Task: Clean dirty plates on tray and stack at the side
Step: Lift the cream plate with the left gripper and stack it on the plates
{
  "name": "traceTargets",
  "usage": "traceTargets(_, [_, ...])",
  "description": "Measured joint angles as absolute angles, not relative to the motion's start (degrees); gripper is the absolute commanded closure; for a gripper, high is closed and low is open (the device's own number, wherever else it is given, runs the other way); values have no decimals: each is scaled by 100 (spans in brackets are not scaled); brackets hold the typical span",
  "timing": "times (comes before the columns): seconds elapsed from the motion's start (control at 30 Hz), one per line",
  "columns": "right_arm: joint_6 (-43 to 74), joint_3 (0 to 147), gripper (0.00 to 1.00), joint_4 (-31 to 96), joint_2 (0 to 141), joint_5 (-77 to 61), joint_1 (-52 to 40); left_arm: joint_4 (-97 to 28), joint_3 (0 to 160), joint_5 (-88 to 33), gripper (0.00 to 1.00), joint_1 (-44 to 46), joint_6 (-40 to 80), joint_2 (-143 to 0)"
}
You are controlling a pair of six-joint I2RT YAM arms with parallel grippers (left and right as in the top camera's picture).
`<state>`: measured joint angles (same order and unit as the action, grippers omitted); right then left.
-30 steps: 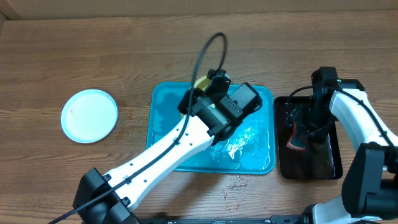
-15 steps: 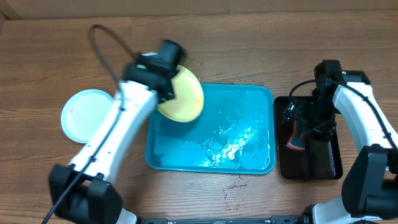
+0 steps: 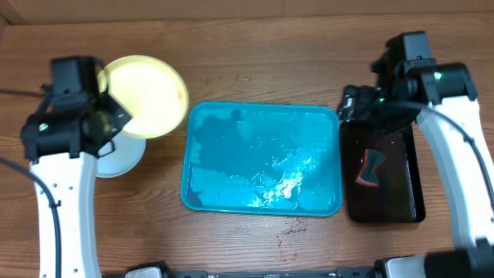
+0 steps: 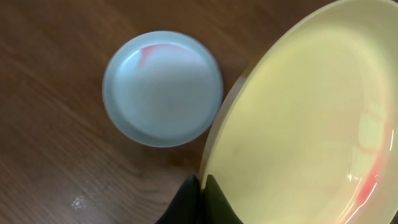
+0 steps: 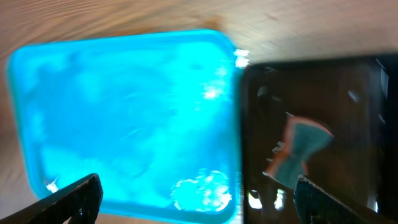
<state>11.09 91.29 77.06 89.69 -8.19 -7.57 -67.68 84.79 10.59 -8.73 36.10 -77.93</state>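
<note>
The yellow-green plate [image 3: 147, 96] will next go down, back onto the light blue plate [image 3: 123, 161], and my left gripper will release it there, since the light blue one lies flat below.
My left gripper [image 4: 200, 186] is shut on the rim of a pale yellow-green plate [image 4: 311, 112] that has a red smear near its right edge. In the overhead view this plate [image 3: 147, 96] hangs tilted at the far left, above the table. The left gripper [image 3: 108, 117] holds its near edge. A light blue plate [image 4: 163, 87] with a faint red smear lies flat on the wood below; from overhead the arm partly covers this plate [image 3: 123, 161]. The turquoise tray [image 3: 262, 106] holds only water and foam. My right gripper [image 5: 199, 199] is open and holds nothing, above the gap between both trays.
A black tray [image 3: 409, 197] lies right of the turquoise one, with a red-and-teal scrubber [image 3: 370, 168] resting in it. From the right wrist the scrubber [image 5: 300, 149] shows blurred inside the black tray [image 5: 348, 81]. A cardboard wall runs along the table's back edge.
The left arm swung from the turquoise tray to the far left, carrying the yellow-green plate over beside the light blue one. The right gripper opened wide and lifted off the black tray, leaving the scrubber.
</note>
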Motion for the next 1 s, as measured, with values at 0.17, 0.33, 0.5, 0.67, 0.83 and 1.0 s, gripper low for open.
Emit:
traceTargets(0.17, [779,9161,0,7703,8368,-902,-1669,-6040,7406,827,96,-1691,3610,-7828])
traceTargets(0.33, [685,9161,0,7734,8053,-963,-2353,-5109,6381,489,96,-2331,3605,-8058])
traceTargets(0.5, [644,9161,0,7881,7872,-989,-2829,-4792,6176,360,96,-2862,3559,-8764])
traceTargets(0.67, [635,9161,0,8016,7793,-1011,-3159,-4488,6173,270,96,-3173,3540,-9435])
traceTargets(0.83, [635,9161,0,8058,7793,-1009,-3350,-4353,6171,209,96,-3199,3544,-9657])
traceTargets(1.0, [633,9161,0,8064,7793,-1009,-3385,-4202,6171,211,93,-3199,3546,-9666])
